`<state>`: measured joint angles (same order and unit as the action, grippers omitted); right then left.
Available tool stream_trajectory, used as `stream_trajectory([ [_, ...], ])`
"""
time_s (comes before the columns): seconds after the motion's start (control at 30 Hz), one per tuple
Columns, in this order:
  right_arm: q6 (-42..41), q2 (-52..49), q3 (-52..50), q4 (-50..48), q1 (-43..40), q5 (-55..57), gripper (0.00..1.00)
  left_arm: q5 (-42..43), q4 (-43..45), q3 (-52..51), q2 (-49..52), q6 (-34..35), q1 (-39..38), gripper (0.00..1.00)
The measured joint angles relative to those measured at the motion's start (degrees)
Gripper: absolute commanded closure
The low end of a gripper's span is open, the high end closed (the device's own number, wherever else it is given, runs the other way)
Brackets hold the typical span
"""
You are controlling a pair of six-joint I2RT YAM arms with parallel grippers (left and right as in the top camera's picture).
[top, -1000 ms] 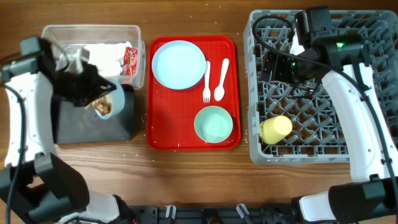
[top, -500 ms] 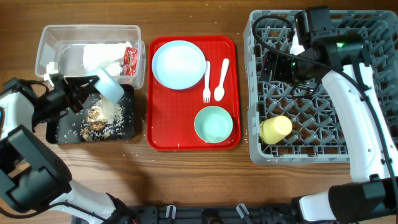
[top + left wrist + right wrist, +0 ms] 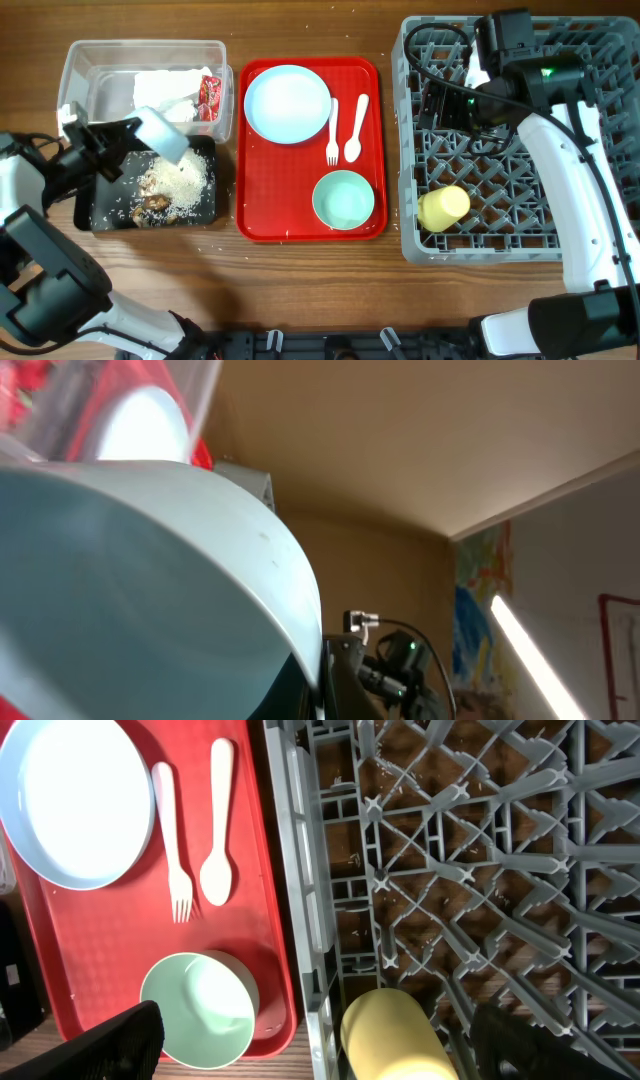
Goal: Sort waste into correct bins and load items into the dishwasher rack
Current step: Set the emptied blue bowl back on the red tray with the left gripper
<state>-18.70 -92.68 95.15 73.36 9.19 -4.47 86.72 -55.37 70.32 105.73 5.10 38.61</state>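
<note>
I need to swing my left gripper toward the red tray (image 3: 300, 220) next, turn the pale blue bowl upright, lower it there and then let go of it, because the bottom of the red tray is bare beside the second bowl.
My left gripper (image 3: 128, 140) is shut on the rim of a pale blue bowl (image 3: 161, 133), held tilted over the black tray (image 3: 100, 212). White-brown rice scraps (image 3: 168, 184) lie in that tray. The bowl fills the lower left of the left wrist view (image 3: 150, 590). The napkin (image 3: 165, 88) and red wrapper (image 3: 209, 95) lie in the clear tub (image 3: 80, 55). The plate (image 3: 288, 103), fork (image 3: 332, 130), spoon (image 3: 355, 128) and second bowl (image 3: 343, 200) sit on the red tray (image 3: 300, 220). My right gripper (image 3: 440, 105) hangs open and empty over the grey rack (image 3: 590, 240), where the yellow cup (image 3: 443, 208) lies.
The right wrist view shows the rack's left wall (image 3: 300, 920), the yellow cup (image 3: 395, 1040) lying inside it, and the second bowl (image 3: 197, 1020), plate (image 3: 75, 800), fork (image 3: 172, 840) and spoon (image 3: 217, 830) on the red tray. Rice grains are scattered inside the black tray.
My left arm swung out to the left and tipped the bowl. The food that was in the bowl now lies in the black tray. The right arm has not moved.
</note>
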Motion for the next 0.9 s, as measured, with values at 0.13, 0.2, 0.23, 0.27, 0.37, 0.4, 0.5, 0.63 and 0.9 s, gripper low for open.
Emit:
stream_trajectory([
  [0.13, 0.0, 0.0, 0.0, -1.5, 0.0, 0.0, 0.01, -10.6, 1.3, 0.0, -9.1, 1.1, -12.0, 0.96],
  [0.2, 0.0, 0.0, 0.0, -3.7, 0.0, 0.0, 0.0, -28.4, 1.7, 0.1, -14.8, 2.8, -23.1, 0.96],
  [0.23, 0.0, 0.0, 0.0, -4.8, 0.0, -0.2, 0.0, -38.8, 2.5, 0.3, -14.9, 3.3, -30.1, 0.96],
  [0.27, 0.0, 0.0, 0.0, -5.2, 0.0, -0.4, 0.0, -44.2, 2.6, 0.3, -14.2, 3.7, -35.1, 0.96],
  [0.37, 0.0, 0.0, 0.0, -5.6, 0.0, -1.1, 0.0, -59.2, 5.0, 0.3, -9.4, 4.2, -49.3, 0.91],
  [0.4, 0.0, 0.0, 0.0, -5.5, 0.0, -1.1, 0.0, -61.0, 6.1, 0.3, -8.0, 4.3, -51.9, 0.9],
  [0.5, 0.0, 0.0, 0.0, -5.5, 0.0, -1.8, 0.0, -64.3, 8.4, 0.3, -3.7, 4.5, -59.4, 0.64],
  [0.63, 0.0, 0.0, 0.0, -5.5, 0.0, -2.7, 0.0, -65.9, 9.7, 0.3, -1.9, 4.8, -62.8, 0.42],
  [0.9, 0.0, 0.0, -0.5, -12.6, 2.2, -8.1, 0.02, -65.9, 7.0, 6.2, -1.9, 6.7, -62.2, 0.44],
])
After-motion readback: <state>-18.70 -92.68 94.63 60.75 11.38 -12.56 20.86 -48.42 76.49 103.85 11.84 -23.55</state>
